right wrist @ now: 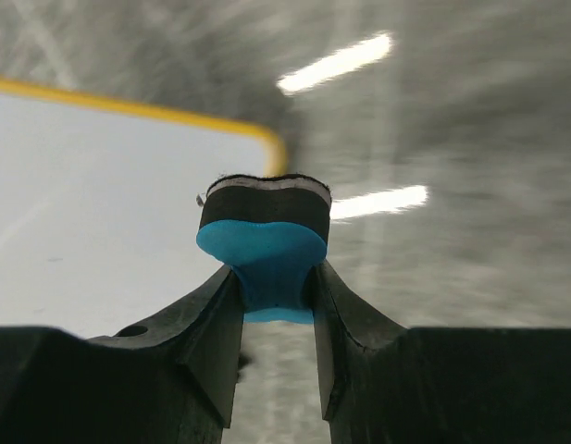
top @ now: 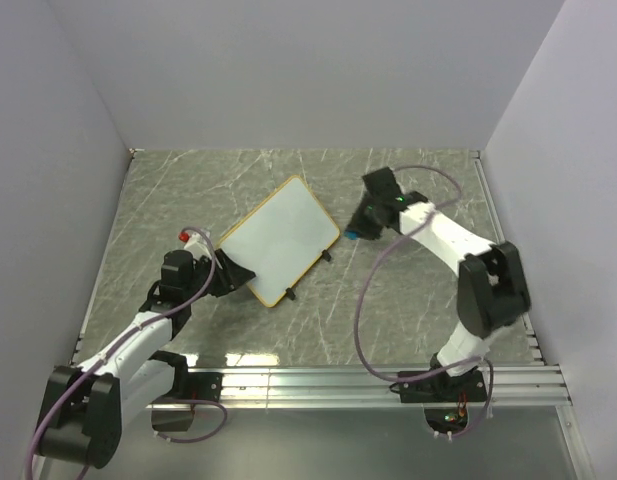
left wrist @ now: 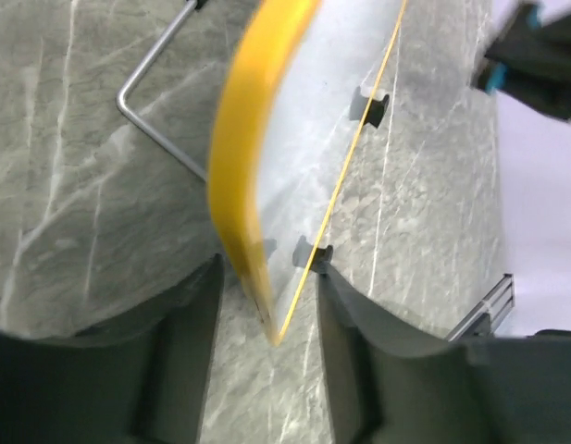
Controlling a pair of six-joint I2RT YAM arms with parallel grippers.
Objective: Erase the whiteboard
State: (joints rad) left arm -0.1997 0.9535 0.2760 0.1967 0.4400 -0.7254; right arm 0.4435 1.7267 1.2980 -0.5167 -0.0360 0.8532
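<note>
The whiteboard is blank, so I should next move my right gripper back and down and let go of the eraser (top: 352, 235) on the bare marbled table to the right of the whiteboard.
The whiteboard (top: 280, 238) lies turned at an angle in the middle of the table, its white face blank, with a yellow rim and two black feet on its near right edge. My left gripper (top: 233, 275) is at its near left corner. In the left wrist view the board's corner (left wrist: 257, 277) sits between my open left gripper's (left wrist: 266, 314) fingers with a gap on each side. My right gripper (top: 360, 228) is shut on a blue eraser (top: 352, 235) with a black felt face, just off the board's right corner. The right wrist view shows the eraser (right wrist: 264, 250), the right gripper (right wrist: 276, 277) and the board (right wrist: 100, 213) to its left.
A small red and white fitting sits on the left wrist. A bent metal wire (left wrist: 151, 111) stand rests on the marbled table beneath the board. Grey walls close in the table on three sides, with an aluminium rail (top: 368, 380) along the near edge.
</note>
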